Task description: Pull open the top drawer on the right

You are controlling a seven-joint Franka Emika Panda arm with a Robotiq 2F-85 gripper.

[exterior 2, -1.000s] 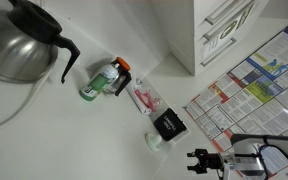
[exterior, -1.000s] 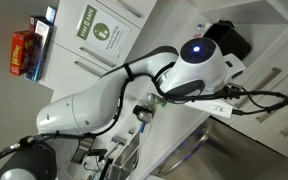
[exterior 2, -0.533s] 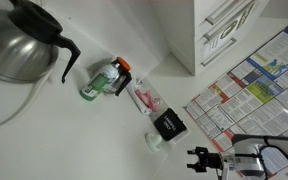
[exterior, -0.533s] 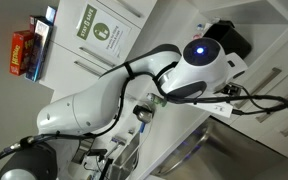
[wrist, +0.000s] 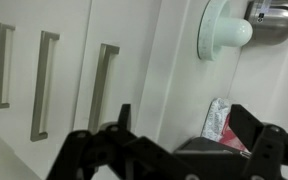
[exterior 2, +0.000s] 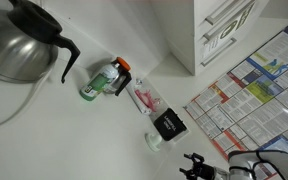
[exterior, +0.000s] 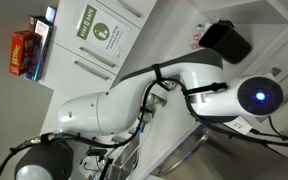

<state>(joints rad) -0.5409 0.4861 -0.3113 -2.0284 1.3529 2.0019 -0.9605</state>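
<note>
The robot's gripper will move toward the left in the wrist view and onto the bar handle nearest the counter edge (wrist: 102, 87), because its top drawer (wrist: 124, 60) is still shut.
In the wrist view three slim silver bar handles sit side by side on flat white fronts. The handle nearest the counter edge (wrist: 102, 88) belongs to the top drawer (wrist: 124, 60), which is shut. My gripper (wrist: 189, 130) is open and empty, its dark fingers spread along the bottom of the view, apart from the handles. In an exterior view the gripper (exterior 2: 198, 168) shows only as dark parts at the bottom edge. In an exterior view the arm's blue-lit wrist (exterior: 259, 95) is close to white drawer fronts with handles (exterior: 274, 75).
A pink-red packet (wrist: 216, 118) lies on the white counter beyond the fingers, beside a white round fitting (wrist: 220, 28). The counter also holds a steel pot (exterior 2: 19, 45), a green bottle (exterior 2: 99, 80) and a black box (exterior 2: 169, 125). A signed cupboard door (exterior: 99, 28) is at the far side.
The arm has swung: its blue-lit wrist moved right and down towards the drawer fronts. In the counter view the gripper dropped lower, to the bottom edge.
</note>
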